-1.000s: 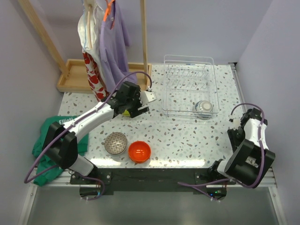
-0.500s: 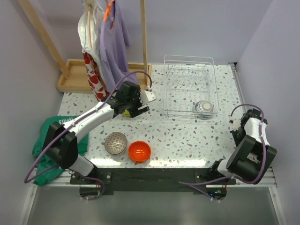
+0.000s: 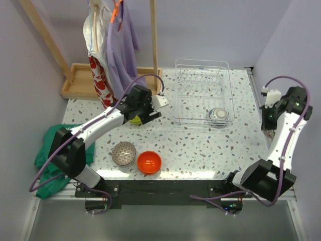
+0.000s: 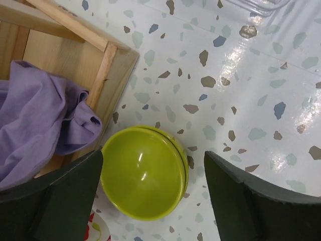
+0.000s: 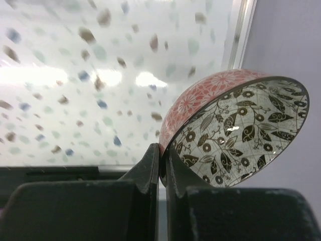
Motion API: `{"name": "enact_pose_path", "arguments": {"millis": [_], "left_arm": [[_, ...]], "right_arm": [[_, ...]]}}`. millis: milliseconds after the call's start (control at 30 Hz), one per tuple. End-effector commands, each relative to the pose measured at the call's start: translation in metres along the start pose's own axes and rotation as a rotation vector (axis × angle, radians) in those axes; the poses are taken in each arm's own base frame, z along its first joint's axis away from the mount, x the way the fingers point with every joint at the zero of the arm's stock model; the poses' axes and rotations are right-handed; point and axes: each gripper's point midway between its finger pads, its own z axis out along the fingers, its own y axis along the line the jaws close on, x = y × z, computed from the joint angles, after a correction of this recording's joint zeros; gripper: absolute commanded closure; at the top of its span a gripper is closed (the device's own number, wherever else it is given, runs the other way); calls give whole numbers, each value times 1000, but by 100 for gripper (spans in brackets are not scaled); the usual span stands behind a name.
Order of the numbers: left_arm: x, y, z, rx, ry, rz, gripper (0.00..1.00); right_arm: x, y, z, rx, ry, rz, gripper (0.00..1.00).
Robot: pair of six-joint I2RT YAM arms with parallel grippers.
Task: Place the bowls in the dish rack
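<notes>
Next, my right gripper needs to carry the bowl left in the top view to the rack's empty front (image 3: pixel 198 111) beside the grey-white item, then lower and release it.
A lime green bowl (image 3: pixel 134 119) sits upright on the table beside the wooden tray; in the left wrist view it (image 4: pixel 143 173) lies right below my left gripper (image 4: pixel 150 196). The left gripper (image 3: pixel 143 113) is open, a finger on each side of the bowl, above it. My right gripper (image 5: pixel 161 150) is shut on the rim of a bowl (image 5: pixel 235 125) with a pink-red floral outside and a dark leaf pattern inside, held tilted in the air at the table's right edge (image 3: pixel 268 114). A grey-brown speckled bowl (image 3: pixel 124 153) and an orange-red bowl (image 3: pixel 149 161) sit near the front. The wire dish rack (image 3: pixel 201 61) stands at the back right.
A small round grey-white item (image 3: pixel 218 114) lies in the rack's front right corner. A wooden tray base with posts (image 3: pixel 80 80) and hanging clothes (image 3: pixel 118 45) stand at the back left; purple cloth (image 4: pixel 40 120) drapes near the green bowl. A green cloth (image 3: pixel 50 145) lies at the left edge.
My right arm has swung up from low at the table's right edge and now stands high. The left gripper has barely moved over the green bowl.
</notes>
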Motion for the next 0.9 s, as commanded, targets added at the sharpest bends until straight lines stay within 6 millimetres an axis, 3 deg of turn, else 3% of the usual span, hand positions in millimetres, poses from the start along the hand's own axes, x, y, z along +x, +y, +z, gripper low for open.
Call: {"name": "enact_pose_path", "arguments": {"millis": [0,100,200,333,367,400,433,467,533,633,700,867], "left_arm": [[-45,13,0,-13,-121,-17,13],[-61,9,5,7,-145,3,14],[-74,4,11,28,-153,7,15],[-88,6,19,38,-147,-21,16],[-90,8,20,39,-147,-31,16],[-92,6,21,44,-144,-46,16],[-98,10,23,40,-152,-55,17],[-101,12,24,35,-155,-62,18],[-111,17,28,25,-175,-73,18],[-123,25,34,11,-191,-85,19],[-128,27,38,5,-192,-93,19],[-139,28,42,-7,-205,-75,19]], "right_arm": [[-83,43,-41,-275,-305,50,100],[-123,62,-58,-402,-434,83,100],[-154,100,-77,-607,-552,74,100],[-180,145,-98,-828,-647,92,100],[-178,154,-92,-865,-633,118,100],[-191,161,-94,-887,-691,76,100],[-194,169,-94,-936,-672,134,100],[-191,176,-82,-974,-645,166,100],[-205,186,-77,-1046,-645,215,100],[-208,198,-55,-1106,-600,254,100],[-212,204,-51,-1133,-600,227,100],[-216,210,-22,-1206,-503,261,100]]}}
